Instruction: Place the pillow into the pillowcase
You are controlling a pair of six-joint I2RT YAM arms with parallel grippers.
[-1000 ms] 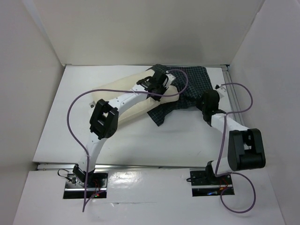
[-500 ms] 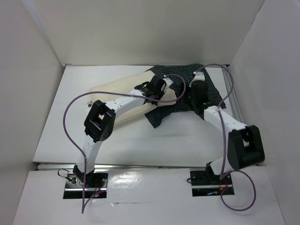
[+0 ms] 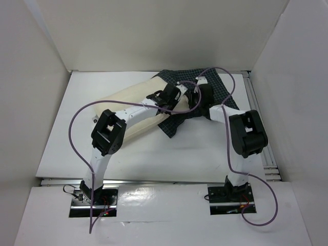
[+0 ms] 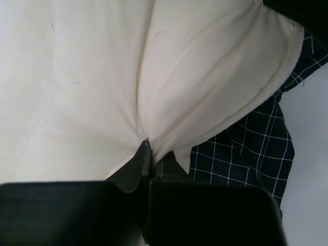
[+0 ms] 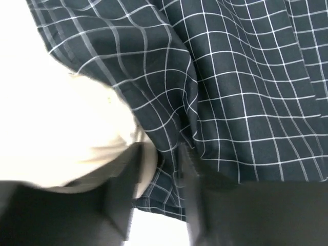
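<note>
The pinched pillow end still sticks out, so my left gripper will next push it to the right in the top view, into the checked pillowcase (image 3: pixel 172 124), and release it.
The cream pillow (image 3: pixel 128 101) lies slantwise from the middle left toward the back. Its right end lies on and partly in the dark checked pillowcase (image 3: pixel 172 124), which spreads at the back right. My left gripper (image 3: pixel 180 95) is shut on a pinch of the pillow's fabric (image 4: pixel 92 77) near that end, with the pillowcase (image 4: pixel 251 148) just to its right. My right gripper (image 3: pixel 193 97) is close beside it at the pillowcase's edge. In the right wrist view it (image 5: pixel 161 164) is open, with a fold of the pillowcase (image 5: pixel 241 77) between the fingers and the pillow (image 5: pixel 66 128) to the left.
White walls close in the table on the left, back and right. A metal rail (image 3: pixel 256 115) runs along the right edge. Purple cables (image 3: pixel 77 120) loop over both arms.
My right arm has swung left from the table's right side to the pillowcase, next to the left gripper. The left gripper, with the pillow in it, has shifted slightly.
</note>
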